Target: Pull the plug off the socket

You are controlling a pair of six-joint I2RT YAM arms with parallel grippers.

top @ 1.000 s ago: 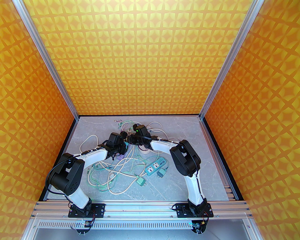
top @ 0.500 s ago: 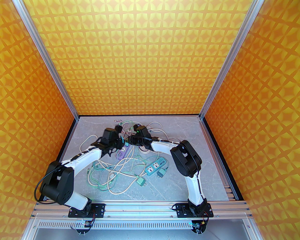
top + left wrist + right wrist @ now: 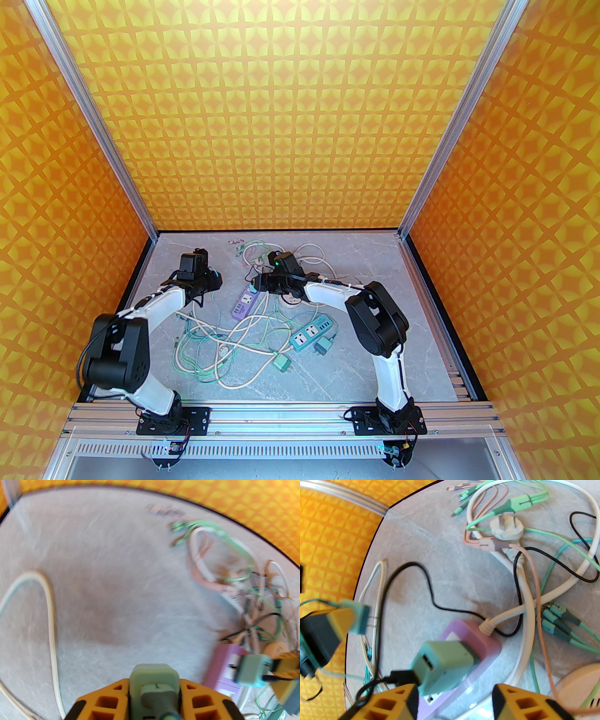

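Note:
I need to lower the green plug clamped in my left gripper onto the bare tabletop beside the purple socket strip (image 3: pixel 243 304) next and let go of it, because that clear spot is below.
The green plug (image 3: pixel 152 676) sits clamped between the orange fingers of my left gripper (image 3: pixel 154 684), clear of the socket and above bare table. In the top view the left gripper (image 3: pixel 213 277) hovers left of the purple socket strip (image 3: pixel 243 304). The purple socket strip (image 3: pixel 473 632) lies on the table with a teal USB adapter (image 3: pixel 443 665) and its black cable still plugged in. My right gripper (image 3: pixel 454 691) stands over the strip, jaws wide apart, the adapter beside its left finger (image 3: pixel 393 702). The plug (image 3: pixel 358 618) also shows at the left in the right wrist view.
Tangled white, green and pink cables (image 3: pixel 225 337) spread over the table's middle. A blue power strip (image 3: pixel 311 333) and a loose green plug (image 3: pixel 281 363) lie nearer the front. A white round plug (image 3: pixel 506 528) rests behind the purple strip. Orange walls enclose three sides.
My left arm swung left and back, carrying the green plug away from the purple strip. The right gripper's jaws have opened over the strip.

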